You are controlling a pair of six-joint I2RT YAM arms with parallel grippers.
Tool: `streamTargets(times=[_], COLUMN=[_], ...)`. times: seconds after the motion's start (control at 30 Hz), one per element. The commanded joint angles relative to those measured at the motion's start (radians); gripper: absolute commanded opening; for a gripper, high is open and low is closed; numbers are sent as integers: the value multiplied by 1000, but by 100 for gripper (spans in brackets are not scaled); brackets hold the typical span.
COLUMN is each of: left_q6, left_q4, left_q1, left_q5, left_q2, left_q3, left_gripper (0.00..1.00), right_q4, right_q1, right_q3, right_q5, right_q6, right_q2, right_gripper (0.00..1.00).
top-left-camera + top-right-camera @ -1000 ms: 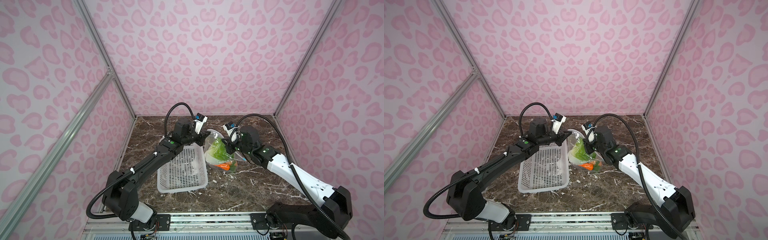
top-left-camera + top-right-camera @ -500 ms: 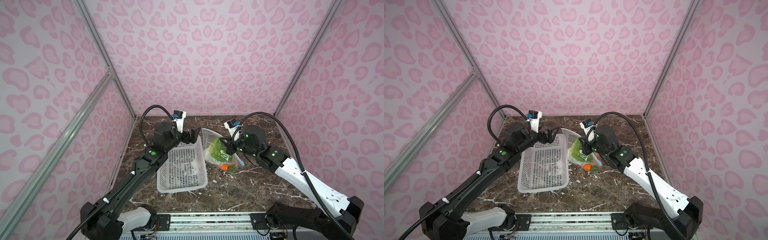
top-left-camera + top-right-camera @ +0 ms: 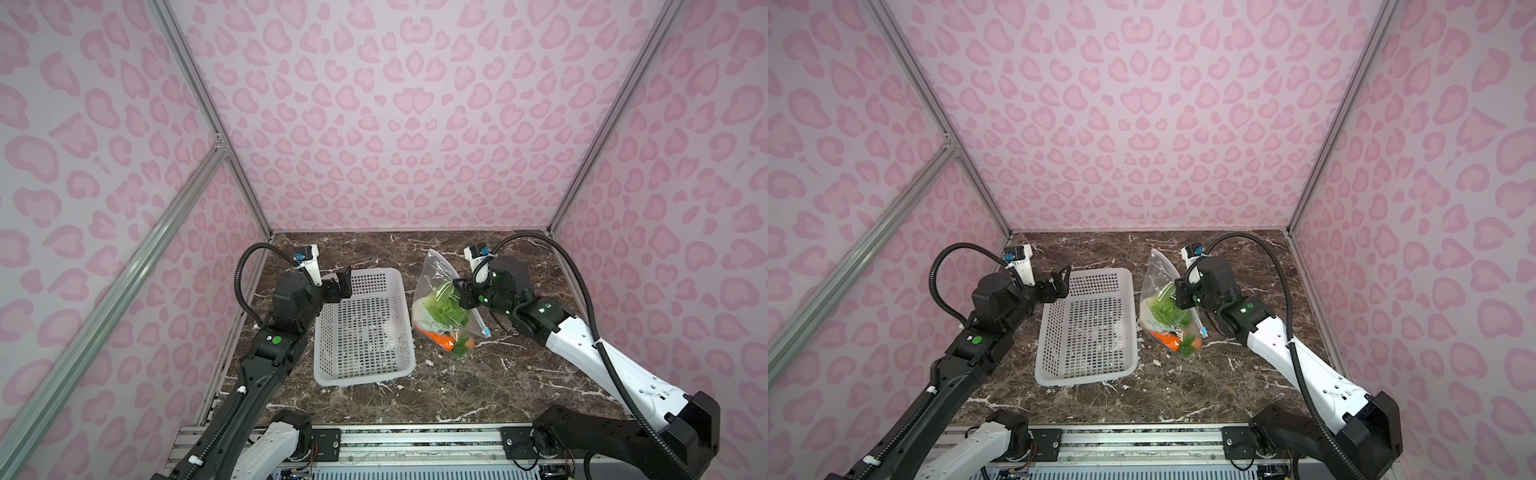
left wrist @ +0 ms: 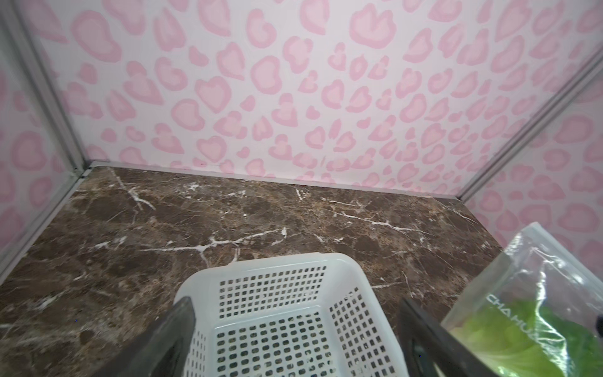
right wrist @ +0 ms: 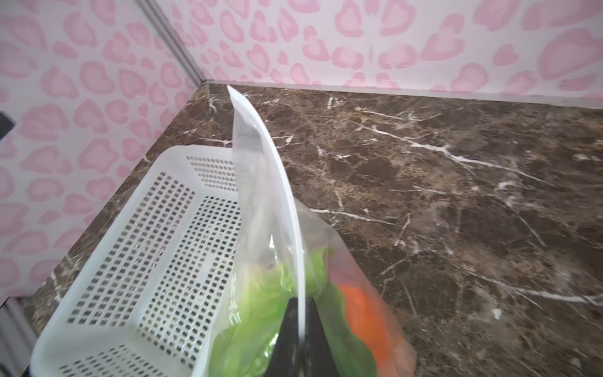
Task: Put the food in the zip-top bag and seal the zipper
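Note:
I should next move my right gripper away from the basket and down to the bare table below it and let go of the bag's zipper, because the bag (image 3: 434, 286) is on edge.
The clear zip-top bag (image 3: 434, 286) (image 3: 1158, 282) stands on edge right of the basket, its far corner pointing up. Inside it lies the food: green lettuce (image 3: 442, 309) (image 5: 257, 313) over an orange carrot (image 3: 441, 338) (image 3: 1169, 338). The zipper (image 5: 288, 209) runs as one whitish strip down to a blue slider (image 3: 485, 332) (image 3: 1204, 331) near the table. My right gripper (image 3: 459, 291) (image 3: 1180, 294) (image 5: 301, 310) is shut on that strip midway along. Apart from the bag, my left gripper (image 3: 343, 282) (image 3: 1061, 278) (image 4: 293, 306) hangs open and empty over the basket's far left corner.
A white perforated basket (image 3: 361, 377) (image 3: 1084, 379) (image 4: 267, 261) (image 5: 182, 151) with nothing in it lies on the left half of the brown marble table (image 3: 478, 395), its right wall close to the bag. Pink patterned walls close in the back and both sides.
My left gripper has opened, let go of the bag's far corner and drawn back left to the basket's corner. The right gripper keeps its hold, and the bag has shifted slightly right.

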Motion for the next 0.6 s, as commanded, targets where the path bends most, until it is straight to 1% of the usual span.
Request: streamTargets(times=[0.0,0.07,0.17,0.23,0.33,0.4,0.47,0.57], left_q6=[-65,-98,-148,-172,-199,-210,-216,-221], left_q4=[6,6,-23,-33,-28,-27,-29,-31], left_q1=[59,102,162,193,214,218,221,222], left_q5=[-44,-56,-75,-69,-46,-38,-32,-19], left_q2=[-51,-72,-80,-79,-78,-73,-69,-64], left_q3=[-51,-80,-105,-121,-150,-160,-164,-167], left_gripper=[97,97,97,97,96,97,97,96], right_q4=[61,97,147,156,174,200,212,227], right_q1=[-81,-141,-199,-236,-296,-344,-393,-430], right_q3=[-33,-55,-84,-92,-104,-114,-110,-100], right_q5=[49,30,22,-16,-48,-72,-115,-147], right_q6=[26,14,-44,-106,-147,-140,-134,-140], right_q2=[17,32,61,89,142,189,250,328], right_gripper=[0,0,0,0,0,0,2,5])
